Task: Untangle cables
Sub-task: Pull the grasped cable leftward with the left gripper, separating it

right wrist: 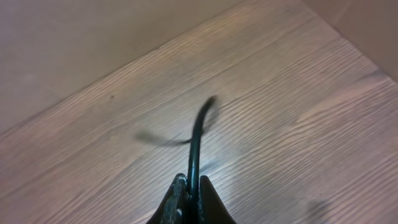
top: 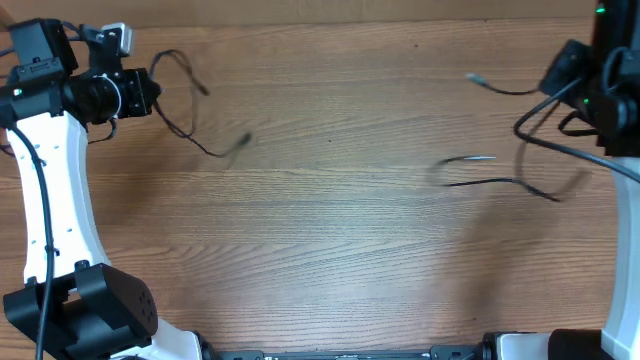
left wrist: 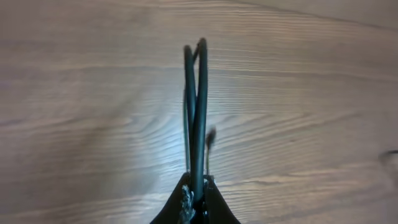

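The cable in my left gripper goes back, down and to the left in the overhead view next, for release onto the table. It hangs clear of the other cable.
My left gripper (top: pixel 150 92) is at the far left of the table, shut on a thin black cable (top: pixel 185 125) that loops out and trails right to a blurred plug end. In the left wrist view the cable (left wrist: pixel 198 112) runs as a doubled strand up from my shut jaws (left wrist: pixel 198 198). My right gripper (top: pixel 570 80) is at the far right, shut on another thin black cable (top: pixel 500 182) whose strands hang toward the table middle, one end silver-tipped. In the right wrist view this cable (right wrist: pixel 198 134) rises from the shut jaws (right wrist: pixel 193 186).
The wooden table (top: pixel 330 260) fills the view. The left arm's white link and black base (top: pixel 80 300) stand at the front left. Thicker black robot cables (top: pixel 610 155) hang by the right arm.
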Robot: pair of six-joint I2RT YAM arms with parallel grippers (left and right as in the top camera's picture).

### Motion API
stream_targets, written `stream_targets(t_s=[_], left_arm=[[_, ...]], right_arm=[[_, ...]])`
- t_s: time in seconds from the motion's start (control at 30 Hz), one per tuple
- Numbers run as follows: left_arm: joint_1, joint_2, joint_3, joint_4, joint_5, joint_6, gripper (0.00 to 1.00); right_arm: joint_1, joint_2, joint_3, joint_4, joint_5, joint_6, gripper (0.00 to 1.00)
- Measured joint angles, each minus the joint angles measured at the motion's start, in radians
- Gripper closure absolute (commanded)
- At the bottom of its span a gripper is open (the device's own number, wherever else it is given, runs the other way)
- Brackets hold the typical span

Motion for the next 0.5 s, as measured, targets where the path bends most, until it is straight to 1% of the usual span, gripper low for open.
stream_targets(t_s=[0.13, 0.3, 0.5], left_arm=[[0.0, 0.0, 0.0, -0.007, -0.048, -0.046, 0.96], [0.0, 0.0, 0.0, -0.07, -0.093, -0.065, 0.96], [0.0, 0.0, 0.0, -0.093, -0.169, -0.072, 0.96]], right_arm=[[-0.03, 0.0, 0.0, 0.0, -0.048, 0.002, 0.96], [-0.031, 0.0, 0.0, 0.0, -0.084, 0.004, 0.96], [-0.031, 0.032, 0.0, 0.0, -0.14, 0.006, 0.96]])
